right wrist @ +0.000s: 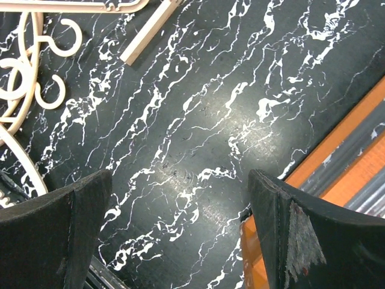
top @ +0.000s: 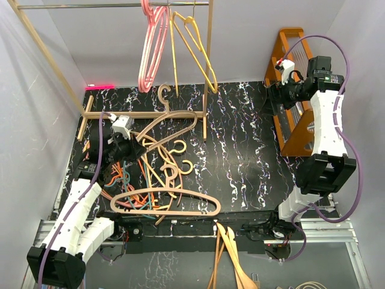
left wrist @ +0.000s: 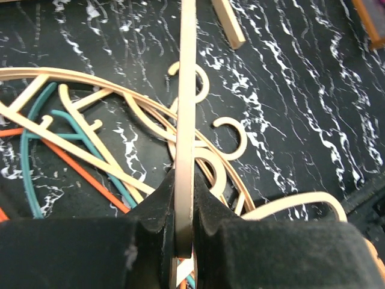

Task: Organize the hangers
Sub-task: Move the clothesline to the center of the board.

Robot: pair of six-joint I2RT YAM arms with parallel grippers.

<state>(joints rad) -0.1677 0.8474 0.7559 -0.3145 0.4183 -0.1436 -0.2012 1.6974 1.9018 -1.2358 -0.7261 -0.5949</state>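
My left gripper needs to rise outward next, hook the tan hanger [top: 171, 123] on the empty part of the bar above and outward of it, beside the pink hangers, and release.
A pile of hangers lies at the table's left: tan ones [top: 168, 205], orange ones [top: 120, 179] and teal ones [top: 143, 206]. Pink hangers [top: 153, 48] and two yellow hangers [top: 194, 45] hang on the rail. My left gripper [top: 129, 144] is shut on the bar of a tan hanger [top: 171, 123], lifted over the pile. In the left wrist view the tan bar [left wrist: 185, 90] runs up from my closed left gripper [left wrist: 184, 211], with tan, teal [left wrist: 36, 150] and orange hangers below. My right gripper [top: 283, 75] is open and empty above the bare table [right wrist: 180, 198].
A wooden garment rack has a top rail [top: 114, 6], a post [top: 207, 78] and a base bar [top: 150, 114] behind the pile. An orange stand [top: 293, 123] is at the right, its edge in the right wrist view [right wrist: 337, 180]. Light wooden hangers [top: 231, 259] lie at the near edge.
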